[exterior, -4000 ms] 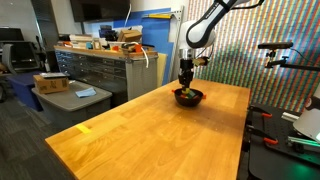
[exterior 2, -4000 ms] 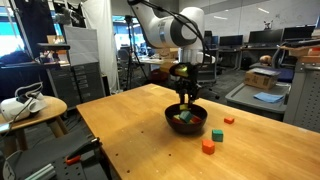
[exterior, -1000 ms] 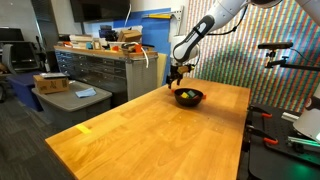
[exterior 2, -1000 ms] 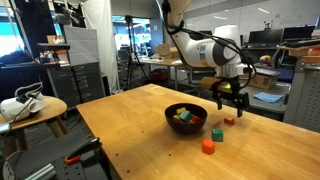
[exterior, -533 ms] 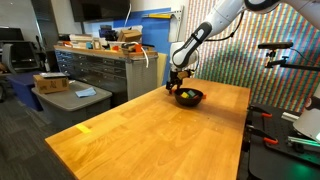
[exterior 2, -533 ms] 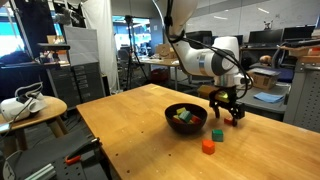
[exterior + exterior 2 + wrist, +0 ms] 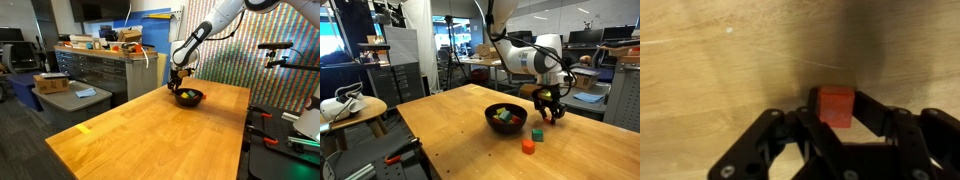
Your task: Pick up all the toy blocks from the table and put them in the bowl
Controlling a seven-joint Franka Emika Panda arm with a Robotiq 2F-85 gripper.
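Note:
The black bowl's rim stands above the tabletop, so the robot's gripper will lift the red block up, then carry it over the black bowl's opening point(image 7: 505, 114) and release it.
In the wrist view a small red block point(image 7: 835, 108) sits on the light-wood table point(image 7: 710, 90) between the black fingers of my gripper point(image 7: 835, 97), which press on its two sides. The gripper point(image 7: 549, 113) is low on the table, just beside the black bowl point(image 7: 490, 109). Several blocks point(image 7: 503, 117) lie inside the bowl. A green block point(image 7: 536, 133) and an orange-red block point(image 7: 528, 146) lie on the table in front of the bowl. From the opposite side, the gripper point(image 7: 175, 88) stands next to the bowl point(image 7: 188, 97).
A grey drawer cabinet point(image 7: 100, 68) stands past the table's far side, with a cardboard box point(image 7: 50, 83) near it. A flat yellow strip point(image 7: 84, 127) lies near one table corner. A round side table point(image 7: 350, 108) stands beside the table's edge.
My gripper has come down to the tabletop beside the bowl, and its open jaws have shut on the red block.

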